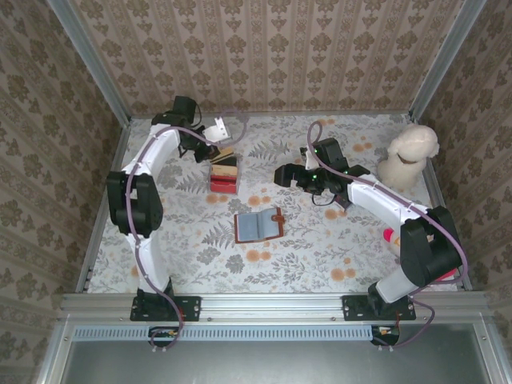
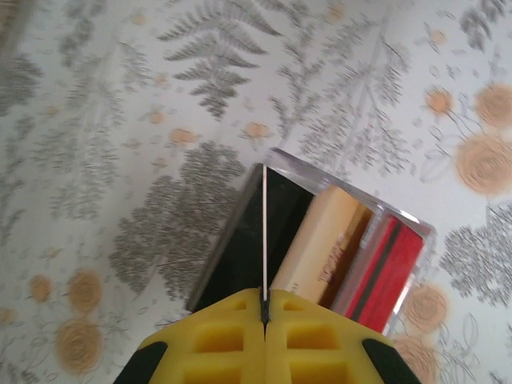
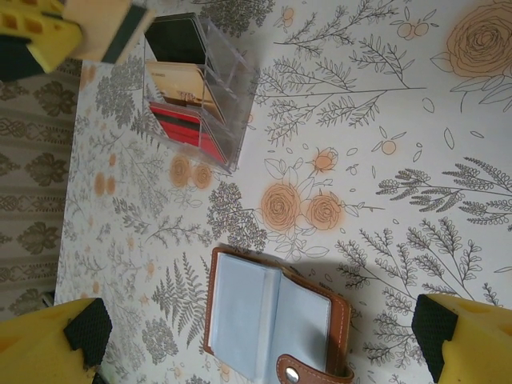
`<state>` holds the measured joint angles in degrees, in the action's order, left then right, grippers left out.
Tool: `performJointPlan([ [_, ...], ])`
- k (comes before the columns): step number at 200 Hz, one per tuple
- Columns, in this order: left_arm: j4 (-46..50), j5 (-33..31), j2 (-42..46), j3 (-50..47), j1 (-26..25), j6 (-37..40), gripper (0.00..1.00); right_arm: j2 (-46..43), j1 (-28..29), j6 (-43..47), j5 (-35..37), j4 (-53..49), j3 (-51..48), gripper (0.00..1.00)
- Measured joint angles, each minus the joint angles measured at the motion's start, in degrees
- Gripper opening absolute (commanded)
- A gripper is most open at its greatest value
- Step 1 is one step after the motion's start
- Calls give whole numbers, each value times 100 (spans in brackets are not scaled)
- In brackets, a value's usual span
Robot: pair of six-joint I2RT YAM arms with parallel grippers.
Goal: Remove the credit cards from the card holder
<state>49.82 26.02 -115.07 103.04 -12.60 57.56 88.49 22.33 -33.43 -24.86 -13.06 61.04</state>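
My left gripper turns along the middle slot next, eases back and down, and releases the thin credit card (image 2: 263, 232), since it's tan like that slot's stack.
The brown card holder (image 1: 258, 226) lies open mid-table, its grey-blue pockets (image 3: 272, 316) facing up and the closing tab on the right. My right gripper (image 3: 266, 334) hangs open above it, holding nothing; from the top it sits right of the box (image 1: 286, 174). At the back, my left gripper (image 2: 264, 308) is shut on a thin credit card (image 2: 263, 232), seen edge-on over a clear box (image 2: 408, 222). In the right wrist view that card (image 3: 104, 24) looks tan with a dark edge. Black (image 2: 288, 212), tan (image 2: 324, 248) and red (image 2: 392, 268) cards stand in the box's slots.
The clear box (image 1: 224, 174) stands behind and left of the card holder. A cream plush toy (image 1: 408, 156) sits at the back right, and a small red object (image 1: 390, 236) lies by the right arm. Wallpapered walls close three sides.
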Motion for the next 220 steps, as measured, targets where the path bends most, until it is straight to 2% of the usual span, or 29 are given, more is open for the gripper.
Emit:
performJointPlan([
  [31,503,251,-184,232,28,643,0,57,0,-114,-68,44,0,100],
  [89,789,573,-221,262,33,1414,0,96,0,-262,-109,149,-2,100],
  [220,748,-94,-636,291,-87,2072,0,133,0,-435,-127,413,-68,100],
])
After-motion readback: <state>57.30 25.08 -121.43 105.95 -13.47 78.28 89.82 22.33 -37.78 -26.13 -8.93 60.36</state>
